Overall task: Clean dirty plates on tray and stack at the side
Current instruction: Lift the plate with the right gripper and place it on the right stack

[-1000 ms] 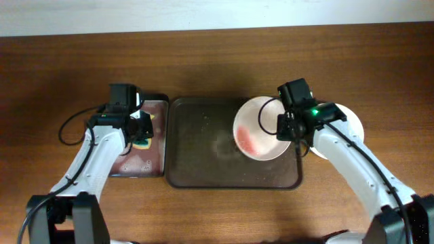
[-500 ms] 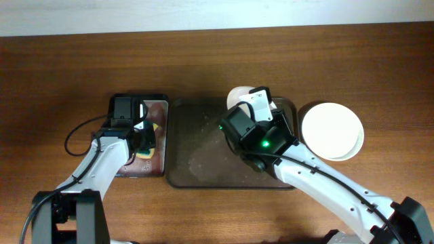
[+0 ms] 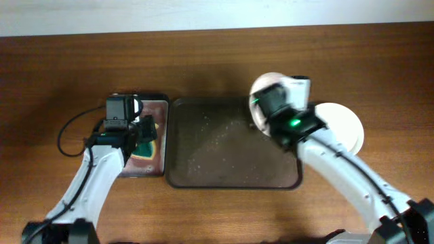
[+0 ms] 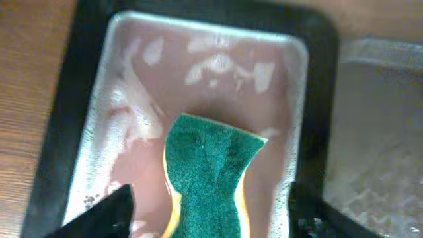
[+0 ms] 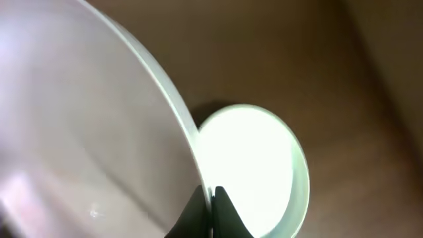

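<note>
I need to bring my right gripper down to the right in the overhead view, as the clean white plate lies below, and release the rim to stack them.
My right gripper is shut on the rim of a white plate, which it holds tilted above the table. In the overhead view that plate shows over the back right corner of the dark brown tray. Below it a clean white plate lies on the wood, right of the tray. My left gripper stands open over the small black-rimmed tray. A green and yellow sponge lies loose between its fingers.
The small tray sits just left of the brown tray and holds pinkish soapy water with foam. The brown tray's floor is wet and speckled. The right arm crosses the tray's right edge. Cables trail left of the left arm.
The left gripper has opened and let the sponge go in the small tray. The right arm has swung the held plate from over the tray toward its back right corner.
</note>
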You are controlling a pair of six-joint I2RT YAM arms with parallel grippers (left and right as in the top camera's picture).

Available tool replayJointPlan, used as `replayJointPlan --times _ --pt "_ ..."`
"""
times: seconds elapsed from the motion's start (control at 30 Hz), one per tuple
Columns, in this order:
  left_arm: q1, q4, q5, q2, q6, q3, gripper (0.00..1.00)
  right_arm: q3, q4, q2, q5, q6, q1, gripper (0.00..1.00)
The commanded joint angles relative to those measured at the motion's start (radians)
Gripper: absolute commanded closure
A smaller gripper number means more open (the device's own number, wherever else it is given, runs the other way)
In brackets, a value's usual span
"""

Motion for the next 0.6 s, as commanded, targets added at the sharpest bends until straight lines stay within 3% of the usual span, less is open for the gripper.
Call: replayJointPlan --times 0.0,0.13,0.23,0.43,0.47,0.5,0.57 --pt "0.004 -0.015 -0.007 -0.03 0.005 0.0 0.19 0.021 -0.021 -0.047 -0.357 0.091 -0.227 0.96" --pt "0.004 -0.019 -0.007 -0.03 0.005 0.0 0.18 0.021 -0.101 -0.044 -0.621 0.09 -0.582 0.96" --pt "0.004 -0.019 -0.007 -0.03 0.005 0.0 0.18 0.019 -0.172 -0.037 -0.668 0.09 -0.77 0.96" --pt "0.004 -0.02 -0.007 -0.03 0.005 0.0 0.18 0.014 -0.219 0.038 -0.668 0.086 -0.887 0.96" --pt "0.004 -0.02 -0.007 -0.03 0.005 0.0 0.18 0.013 -0.225 0.051 -0.671 0.087 -0.887 0.9" --pt "0.005 -0.023 -0.007 -0.03 0.005 0.0 0.18 0.013 -0.224 0.064 -0.708 0.086 -0.887 0.49" --pt "0.004 -0.023 -0.007 -0.03 0.005 0.0 0.18 0.013 -0.209 0.075 -0.816 0.001 -0.886 0.46"
